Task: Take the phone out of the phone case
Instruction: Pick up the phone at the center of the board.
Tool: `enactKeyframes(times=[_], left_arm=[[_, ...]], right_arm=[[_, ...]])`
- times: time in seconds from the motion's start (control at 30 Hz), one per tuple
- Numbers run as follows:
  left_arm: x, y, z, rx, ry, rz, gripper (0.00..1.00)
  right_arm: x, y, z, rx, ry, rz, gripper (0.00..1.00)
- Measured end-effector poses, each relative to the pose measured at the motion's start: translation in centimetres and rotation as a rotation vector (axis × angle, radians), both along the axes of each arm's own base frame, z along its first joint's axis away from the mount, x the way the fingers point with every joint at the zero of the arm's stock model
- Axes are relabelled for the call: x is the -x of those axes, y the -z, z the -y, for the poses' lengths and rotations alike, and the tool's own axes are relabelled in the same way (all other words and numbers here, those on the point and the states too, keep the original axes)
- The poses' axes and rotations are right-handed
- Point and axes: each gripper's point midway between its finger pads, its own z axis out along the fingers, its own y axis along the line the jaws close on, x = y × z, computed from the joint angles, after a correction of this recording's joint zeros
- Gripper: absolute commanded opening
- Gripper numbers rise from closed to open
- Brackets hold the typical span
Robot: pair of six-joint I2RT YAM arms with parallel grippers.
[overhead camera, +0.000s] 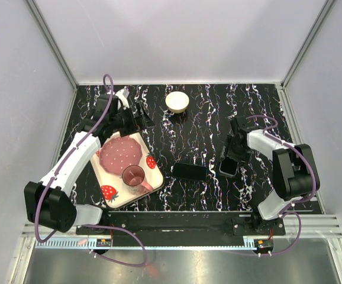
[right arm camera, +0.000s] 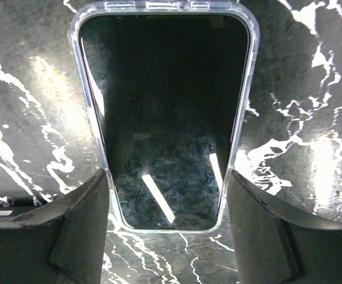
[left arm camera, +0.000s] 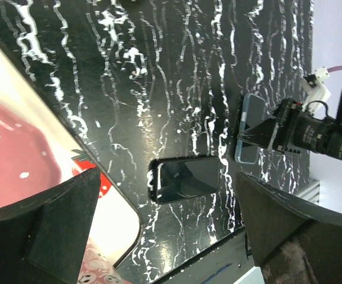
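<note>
My right gripper straddles the other end of the phone case, so my left gripper will next lower and turn past the cream bowl onto the clear phone case's loose end (overhead camera: 226,144) (left arm camera: 254,100).
The black phone (overhead camera: 189,171) lies flat and bare on the marble table at the centre; it also shows in the left wrist view (left arm camera: 186,178). The clear phone case (right arm camera: 165,118) lies to the phone's right (overhead camera: 228,167) with another phone in it and shows a dark, glossy face, with no marble showing through it. My right gripper (right arm camera: 168,177) straddles the case's near end, its fingers (right arm camera: 82,219) against both long rims. My left gripper (overhead camera: 140,114) is open and empty above the tray's back right corner. The case and right gripper also show in the left wrist view (left arm camera: 249,127).
A white strawberry-print tray (overhead camera: 153,177) at the left holds a pink plate (overhead camera: 119,155) and a pink cup (overhead camera: 134,176). A cream bowl (overhead camera: 177,102) stands at the back centre. The table's front edge runs just below the phone.
</note>
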Motion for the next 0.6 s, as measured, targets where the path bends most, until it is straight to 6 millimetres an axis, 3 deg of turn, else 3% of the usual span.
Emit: enactKeyframes(times=[0.13,0.23,0.4,0.47,0.6], left_arm=[[0.0,-0.2,2.7,0.035,0.078,-0.004,0.99],[-0.1,0.9,6.9,0.064,0.182,-0.046,0.99],[-0.5,5.8,14.0,0.119,0.323,-0.190,0.99],[-0.1,8.3,15.6,0.140,0.343,-0.273,0.99],[0.1,11.4,17.4,0.158,0.348,-0.375,0.99]], right_arm=[[0.0,-0.5,-1.0,-0.064,0.003,0.038,0.32],[0.2,-1.4,-1.9,-0.127,0.004,0.089,0.31],[-0.2,-3.1,-3.8,-0.251,-0.006,0.183,0.30],[-0.5,-3.9,-4.7,-0.310,-0.017,0.222,0.29],[-1.0,-5.1,-6.2,-0.395,-0.044,0.272,0.27]])
